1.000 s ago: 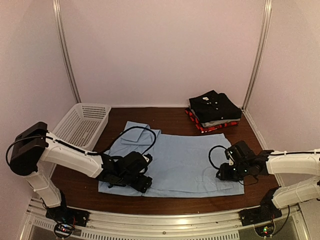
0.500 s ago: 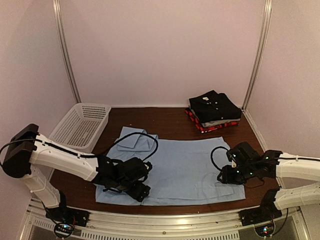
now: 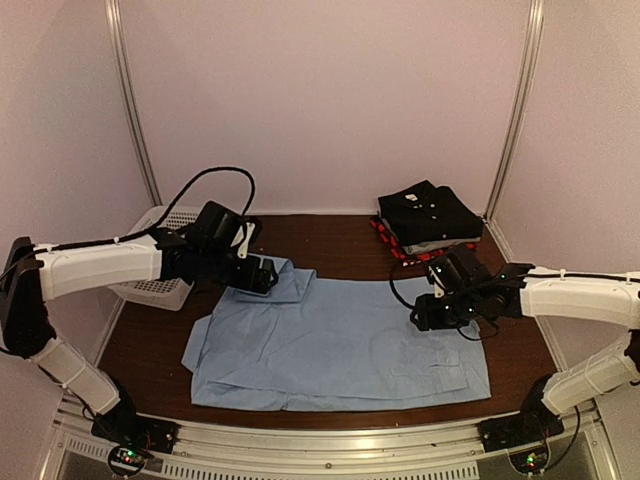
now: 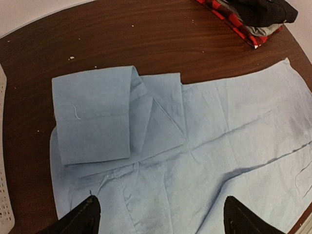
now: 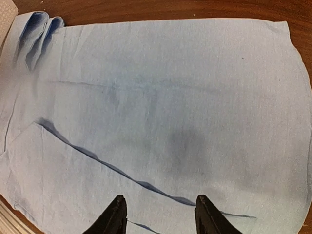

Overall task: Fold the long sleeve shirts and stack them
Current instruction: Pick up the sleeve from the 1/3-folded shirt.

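Note:
My left gripper should move outward and down next and close its open fingers on the folded sleeve (image 4: 92, 114), which lies uppermost on the shirt.
The light blue shirt (image 3: 340, 345) lies spread flat on the table, with a folded sleeve (image 4: 92, 114) on its far left part and a low crease across the body (image 5: 117, 170). My left gripper (image 3: 255, 272) hovers over that far left part, open and empty; its fingertips (image 4: 83, 219) stand wide apart above the cloth (image 4: 204, 136). My right gripper (image 3: 425, 312) hovers over the shirt's right side, open and empty, fingertips (image 5: 113, 217) apart above the cloth (image 5: 170, 97). The folded black, grey and red-plaid shirts (image 3: 430, 222) are stacked at the back right; the stack also shows in the left wrist view (image 4: 248, 17).
A white mesh basket (image 3: 165, 292) stands at the left, partly hidden behind my left arm. Bare brown table (image 3: 340, 245) lies behind the shirt. The walls and corner posts close in the back and sides.
Both grippers have left the shirt's near edge, risen and moved back. The left arm swung to the far left part. The shirt slid nearer, then stayed with a fold along its near left.

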